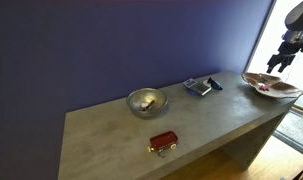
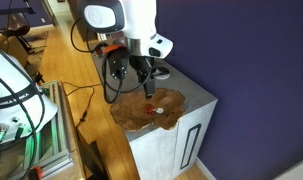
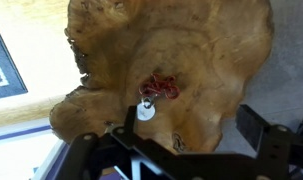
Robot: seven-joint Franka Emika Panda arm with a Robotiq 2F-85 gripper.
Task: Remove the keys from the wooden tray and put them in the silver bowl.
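The keys lie below the open gripper's spread, empty fingers, so the gripper needs to move down next into the wooden tray (image 1: 272,86) onto the ring and white tag of the keys.
The wooden tray (image 1: 272,86) sits at the far end of the grey table, and it also shows in an exterior view (image 2: 151,115) and fills the wrist view (image 3: 181,60). The keys (image 3: 154,93), a small bunch with a red charm and a white round tag, lie in the tray's middle; they are a faint speck in an exterior view (image 2: 151,107). My gripper (image 3: 186,135) hovers above the tray, open and empty, with the keys near its left finger. It shows in both exterior views (image 1: 283,58) (image 2: 143,85). The silver bowl (image 1: 146,101) stands mid-table, well away from the tray.
A red boxy object (image 1: 163,142) lies near the table's front edge. A flat dark blue-grey gadget (image 1: 198,87) lies between bowl and tray. A blue wall runs behind the table. Wooden floor, cables and my own base (image 2: 16,100) are beside the table.
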